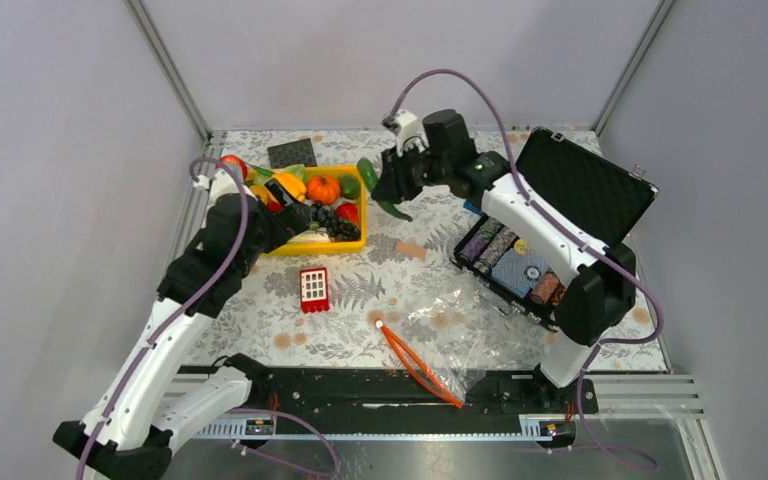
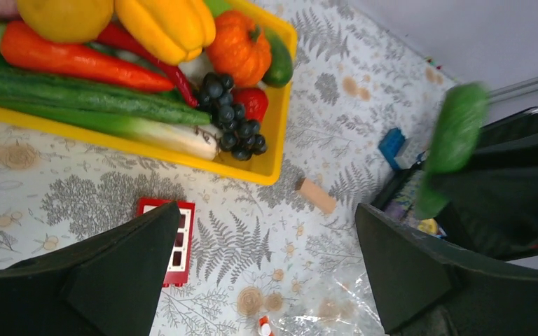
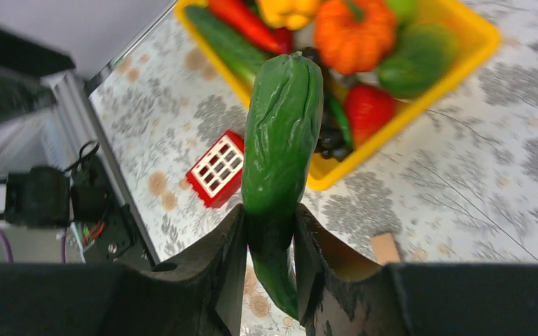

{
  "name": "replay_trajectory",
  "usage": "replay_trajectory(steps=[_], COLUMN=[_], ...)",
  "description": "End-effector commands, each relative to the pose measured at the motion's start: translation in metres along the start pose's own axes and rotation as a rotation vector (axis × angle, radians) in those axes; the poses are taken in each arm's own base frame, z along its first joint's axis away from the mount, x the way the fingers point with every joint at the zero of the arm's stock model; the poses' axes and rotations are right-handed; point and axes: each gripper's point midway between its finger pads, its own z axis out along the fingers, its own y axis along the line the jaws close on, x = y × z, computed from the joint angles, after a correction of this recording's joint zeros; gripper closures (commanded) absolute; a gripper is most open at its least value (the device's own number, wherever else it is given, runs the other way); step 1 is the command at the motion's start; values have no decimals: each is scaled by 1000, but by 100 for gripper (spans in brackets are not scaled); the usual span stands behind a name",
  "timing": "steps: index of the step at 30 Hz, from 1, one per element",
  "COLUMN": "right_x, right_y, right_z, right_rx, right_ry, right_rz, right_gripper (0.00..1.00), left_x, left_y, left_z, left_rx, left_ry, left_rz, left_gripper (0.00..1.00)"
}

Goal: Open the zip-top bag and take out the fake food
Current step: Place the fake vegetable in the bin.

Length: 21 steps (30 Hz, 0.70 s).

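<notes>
The right gripper swings over the tray to the left in the top view next, since it holds the other food, then lowers beside the bell pepper [image 2: 168,24] and releases.
The zip-top bag [image 1: 452,318] lies flat and crinkled on the near table, its red-orange zip strip [image 1: 415,362] running toward the front edge. A corner of the bag [image 2: 322,316] shows in the left wrist view. Fake food fills a yellow tray [image 1: 362,222]: an orange pumpkin [image 1: 323,188], a yellow bell pepper [image 2: 168,24], a long red pepper [image 2: 63,56] and a red piece [image 3: 368,108]. My left gripper [image 1: 303,208] hovers over the tray, open and empty [image 2: 266,210]. My right gripper [image 1: 392,185] is shut on a wrinkled green vegetable [image 3: 284,126], held in the air right of the tray.
A red windowed block [image 1: 314,288] lies in front of the tray. An open black hard case [image 1: 520,265] with chip rolls stands on the right, lid [image 1: 585,185] raised. A small wooden block [image 1: 412,250], a black square [image 1: 292,153] and a blue piece [image 2: 392,143] also lie about.
</notes>
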Motion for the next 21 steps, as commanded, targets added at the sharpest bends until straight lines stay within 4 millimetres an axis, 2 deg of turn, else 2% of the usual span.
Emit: replay_trajectory(steps=[1, 3, 5, 7, 13, 18, 21], right_x=[-10, -14, -16, -17, -33, -33, -29], right_y=[23, 36, 50, 60, 84, 102, 106], right_z=[13, 22, 32, 45, 81, 114, 132], right_rx=[-128, -193, -266, -316, -368, -375, -355], right_ry=[-36, -61, -86, -103, -132, -106, -67], right_rz=[-191, -269, -356, -460, -648, -820, -917], right_gripper=[81, 82, 83, 81, 78, 78, 77], left_x=[-42, -61, -70, -74, -84, -101, -104], left_y=[-21, -20, -17, -14, -2, -5, -3], left_z=[-35, -49, -59, -65, -84, -105, -110], left_rx=[115, 108, 100, 94, 47, 55, 50], left_ry=[-35, -73, -93, -102, -119, -169, -180], left_rz=[23, 32, 43, 53, 98, 123, 135], left_gripper=[2, 2, 1, 1, 2, 1, 2])
